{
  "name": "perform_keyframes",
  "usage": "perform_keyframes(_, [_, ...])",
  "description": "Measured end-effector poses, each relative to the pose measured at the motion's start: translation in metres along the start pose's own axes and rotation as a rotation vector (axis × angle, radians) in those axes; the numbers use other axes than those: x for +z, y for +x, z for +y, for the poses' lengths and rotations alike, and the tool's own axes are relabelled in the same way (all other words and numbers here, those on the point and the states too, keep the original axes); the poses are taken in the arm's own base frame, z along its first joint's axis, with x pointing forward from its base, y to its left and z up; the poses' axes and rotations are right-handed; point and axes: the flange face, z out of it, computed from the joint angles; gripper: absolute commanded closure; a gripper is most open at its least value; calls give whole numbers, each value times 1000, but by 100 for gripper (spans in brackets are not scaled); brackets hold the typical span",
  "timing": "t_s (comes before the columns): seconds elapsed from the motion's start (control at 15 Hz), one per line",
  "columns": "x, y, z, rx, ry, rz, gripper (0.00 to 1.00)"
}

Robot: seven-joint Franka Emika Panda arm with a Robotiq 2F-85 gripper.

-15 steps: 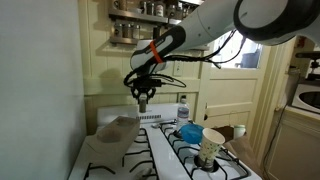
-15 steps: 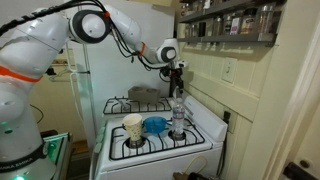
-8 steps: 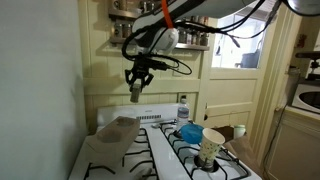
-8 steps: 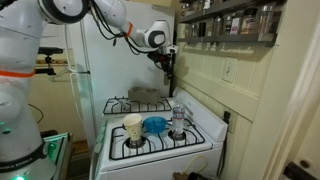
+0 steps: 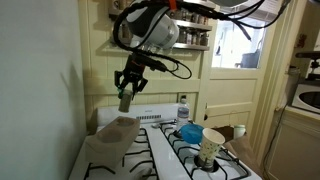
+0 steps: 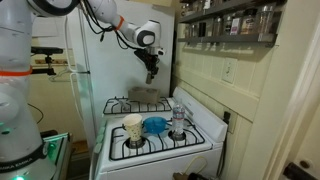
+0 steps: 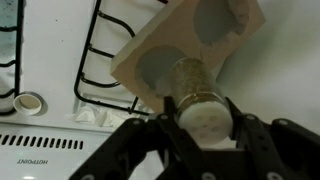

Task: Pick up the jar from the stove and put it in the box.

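The box's dark hollow (image 5: 121, 124) (image 7: 164, 70) by the stove's back panel is below my gripper, so my gripper needs to move down toward it and let go of the small jar.
My gripper (image 5: 126, 97) is shut on the small clear jar (image 5: 125, 101) of greenish-brown herbs with a white cap and holds it in the air above the tan cardboard box (image 5: 112, 131) at the stove's back corner. In an exterior view the gripper (image 6: 151, 76) hangs well above the box (image 6: 147, 96). In the wrist view the jar (image 7: 203, 105) sits between the two black fingers (image 7: 160, 125), and the box (image 7: 190, 45) with its two round holes lies below it.
A white stove (image 5: 170, 152) with black grates carries a patterned paper cup (image 5: 211, 146), a blue object (image 5: 188, 132) and a clear bottle with white cap (image 5: 183, 108). A spice shelf (image 5: 190, 35) hangs on the wall. A fridge (image 6: 110, 70) stands behind the stove.
The arm has carried the jar up and sideways, from above the stove's back edge to above the box. The gripper stays shut on the jar.
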Motion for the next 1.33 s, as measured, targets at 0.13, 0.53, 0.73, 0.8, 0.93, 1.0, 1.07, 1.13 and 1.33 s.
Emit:
perform_keyframes(0.13, [12, -1, -4, -1, -12, -13, 77])
perform_keyframes(0.53, [40, 0, -15, 13, -116, 24, 77])
perform_keyframes(0.73, [49, 2, -14, 42, -152, 49, 77])
perform_keyframes(0.8, [53, 2, -13, 51, -160, 46, 77])
perform_keyframes(0.93, [62, 2, -10, 69, -174, 37, 77])
perform_keyframes(1.0, [67, 2, -8, 80, -181, 33, 77])
perform_keyframes(1.07, [71, 3, -6, 92, -186, 31, 77])
perform_keyframes(1.13, [75, 3, -3, 102, -189, 29, 77])
perform_keyframes(1.33, [86, 4, 1, 122, -192, 23, 77])
